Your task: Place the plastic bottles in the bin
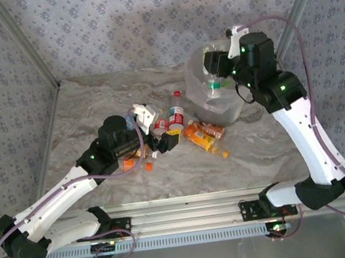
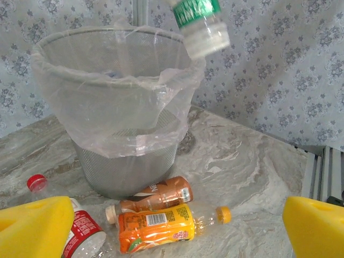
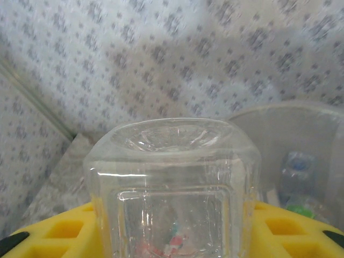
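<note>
My right gripper should lower the clear plastic bottle into the bin's opening (image 1: 199,75) (image 3: 301,148) and let go of it there, because the bottle is still hanging above the bin's lined rim.
My right gripper (image 1: 217,73) hangs over the bin (image 1: 195,69) and is shut on a clear plastic bottle with a green label (image 1: 216,86). In the right wrist view the bottle's base (image 3: 172,177) sits between the yellow pads (image 3: 48,236), and the bin (image 3: 306,129) behind it has bottles inside. The left wrist view has this bottle (image 2: 200,24) above the bin's lined rim (image 2: 70,70). My left gripper (image 1: 160,129) is open above the loose bottles: a brown one (image 2: 158,196), an orange one (image 2: 161,226) and a red-labelled one (image 2: 80,234).
More bottles lie in a cluster mid-table, among them a red-labelled one (image 1: 176,115) and orange ones (image 1: 201,135). Capped bottles lie near the left gripper. Patterned walls close in the table on three sides.
</note>
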Robot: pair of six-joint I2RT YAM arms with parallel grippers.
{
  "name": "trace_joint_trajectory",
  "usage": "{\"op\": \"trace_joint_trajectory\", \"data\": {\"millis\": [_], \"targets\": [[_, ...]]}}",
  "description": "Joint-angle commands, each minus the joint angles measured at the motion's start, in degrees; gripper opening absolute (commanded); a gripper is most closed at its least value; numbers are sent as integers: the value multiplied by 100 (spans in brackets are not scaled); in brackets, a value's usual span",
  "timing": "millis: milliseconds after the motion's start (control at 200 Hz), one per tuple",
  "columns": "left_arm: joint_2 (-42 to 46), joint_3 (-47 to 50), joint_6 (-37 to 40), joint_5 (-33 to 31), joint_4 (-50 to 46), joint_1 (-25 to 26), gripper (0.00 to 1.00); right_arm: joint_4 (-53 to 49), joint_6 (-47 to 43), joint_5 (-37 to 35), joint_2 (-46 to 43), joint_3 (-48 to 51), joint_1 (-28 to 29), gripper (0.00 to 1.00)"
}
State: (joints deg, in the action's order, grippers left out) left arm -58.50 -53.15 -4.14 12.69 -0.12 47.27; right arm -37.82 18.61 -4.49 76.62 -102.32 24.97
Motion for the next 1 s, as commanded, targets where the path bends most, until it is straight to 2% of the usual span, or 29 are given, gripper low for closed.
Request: {"op": "trace_joint_trajectory", "data": {"millis": [0,200,415,705,999], "targets": [[127,6,107,72,97,59,100,507,135,-23,229,-313,-322,45],[101,14,362,-138,-48,159,100,1027,498,-101,595,-315,-807,45],[49,-2,413,-128,-100,173,100,1629,635,-291,1149,-227,-1077,45],[49,-21,458,-157,-155,195,100,2146,1108,-270,1854,272,-1054,45],[47,-49,576,-222,-256,213,100,2511,1477,-293,2066,1092,-897,45]]}}
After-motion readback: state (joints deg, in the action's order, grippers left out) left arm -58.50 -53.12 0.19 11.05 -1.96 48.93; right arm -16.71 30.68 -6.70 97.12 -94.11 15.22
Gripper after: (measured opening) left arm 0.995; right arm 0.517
